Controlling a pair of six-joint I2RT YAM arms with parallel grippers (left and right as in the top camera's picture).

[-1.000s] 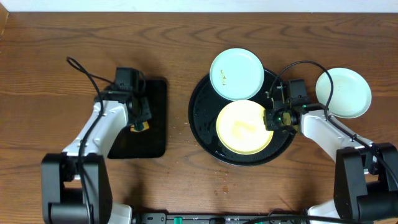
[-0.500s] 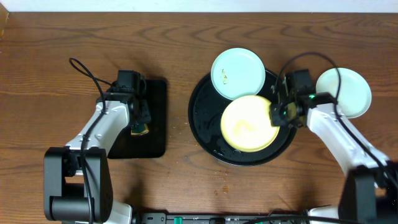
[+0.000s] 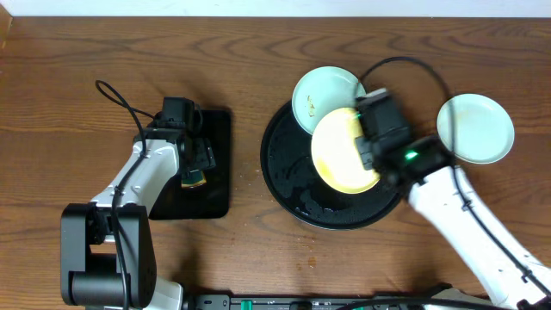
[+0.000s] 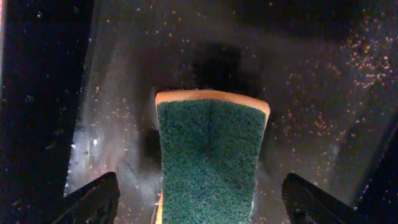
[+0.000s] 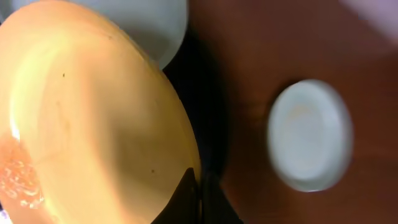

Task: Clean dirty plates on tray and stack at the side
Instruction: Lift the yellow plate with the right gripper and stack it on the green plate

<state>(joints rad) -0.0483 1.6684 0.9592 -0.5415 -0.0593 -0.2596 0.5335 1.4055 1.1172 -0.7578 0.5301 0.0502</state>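
My right gripper should move across and down next and let go of the yellow plate (image 3: 340, 155) on the second blue plate (image 3: 479, 128), because that one is to its right in the overhead view.
My right gripper (image 3: 372, 162) is shut on the rim of the pale yellow plate (image 3: 340, 155) and holds it tilted above the round black tray (image 3: 280, 176). In the right wrist view the fingertips (image 5: 200, 193) pinch the edge of the yellow plate (image 5: 93, 112). A pale blue plate (image 3: 320, 96) with small specks rests on the tray's far rim. A second blue plate (image 3: 475, 127) sits on the table to the right. My left gripper (image 4: 202, 202) stands open over a green and orange sponge (image 4: 211, 149), its fingers clear on both sides.
The sponge (image 3: 195, 178) lies on a small rectangular black tray (image 3: 215, 172) at the left, wet and flecked with crumbs. Cables loop from both arms. Bare wooden table lies between the two trays.
My right arm has lifted the yellow plate off the tray floor and tipped it, moving up and left. My left gripper has opened and let go of the sponge.
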